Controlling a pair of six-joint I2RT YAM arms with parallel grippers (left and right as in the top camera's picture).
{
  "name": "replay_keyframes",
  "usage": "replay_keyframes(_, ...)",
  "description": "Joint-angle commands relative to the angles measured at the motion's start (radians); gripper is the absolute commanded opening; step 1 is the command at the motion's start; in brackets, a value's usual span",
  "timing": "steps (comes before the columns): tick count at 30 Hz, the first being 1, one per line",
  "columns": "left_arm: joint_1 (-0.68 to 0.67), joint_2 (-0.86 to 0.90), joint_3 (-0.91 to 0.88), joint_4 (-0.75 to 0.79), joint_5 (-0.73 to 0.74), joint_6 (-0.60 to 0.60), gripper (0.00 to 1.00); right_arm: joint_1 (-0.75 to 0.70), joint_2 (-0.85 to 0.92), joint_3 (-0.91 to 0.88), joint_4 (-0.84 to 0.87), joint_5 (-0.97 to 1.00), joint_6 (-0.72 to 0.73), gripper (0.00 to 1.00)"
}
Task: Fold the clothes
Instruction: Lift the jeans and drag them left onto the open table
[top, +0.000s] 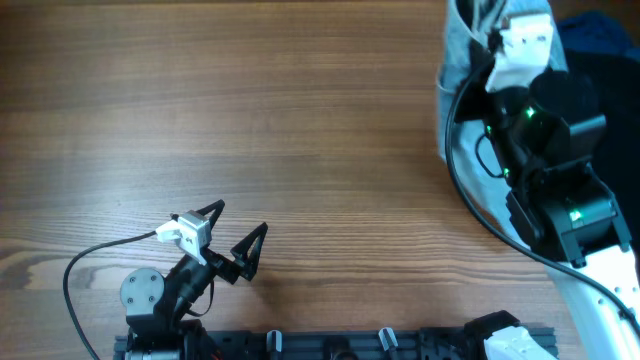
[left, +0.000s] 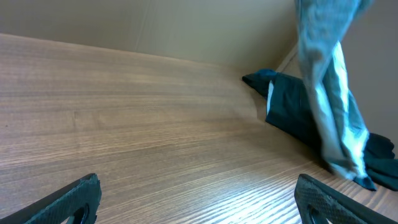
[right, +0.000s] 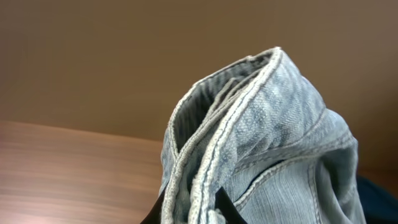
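I should next move my right gripper down and left in the overhead view and release the denim on the bare middle tabletop, clear of the dark garment.
The light-blue denim garment (right: 261, 143) hangs bunched from my right gripper (right: 189, 208), whose black fingers are shut on its stitched hem. In the overhead view the denim (top: 462, 70) hangs at the far right under the right arm (top: 545, 130), lifted off the table. In the left wrist view it (left: 326, 93) dangles as a long strip at the far right. My left gripper (top: 232, 240) is open and empty near the table's front edge, far left of the denim; its fingertips show in its wrist view (left: 199, 202).
A dark teal-black garment (left: 298, 115) lies on the wooden table under the hanging denim, also at the top right corner overhead (top: 600, 35). A black cable (top: 90, 262) runs by the left arm base.
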Motion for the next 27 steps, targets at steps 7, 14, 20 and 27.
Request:
replay_keyframes(7,-0.004,0.000,-0.008,0.004,0.015,-0.010,1.00,0.228,0.248,0.066,0.019,-0.100,0.128,0.04)
replay_keyframes(14,-0.004,0.000,-0.008,0.004,0.015,-0.010,1.00,0.397,0.466,0.066,0.024,-0.117,0.217,0.04)
replay_keyframes(20,-0.004,0.000,-0.008,0.004,0.015,-0.009,1.00,0.491,0.568,0.066,0.090,-0.175,0.257,0.04)
replay_keyframes(27,-0.004,0.000,-0.008,0.004,0.015,-0.010,1.00,0.550,0.606,0.066,0.257,-0.274,0.309,0.04)
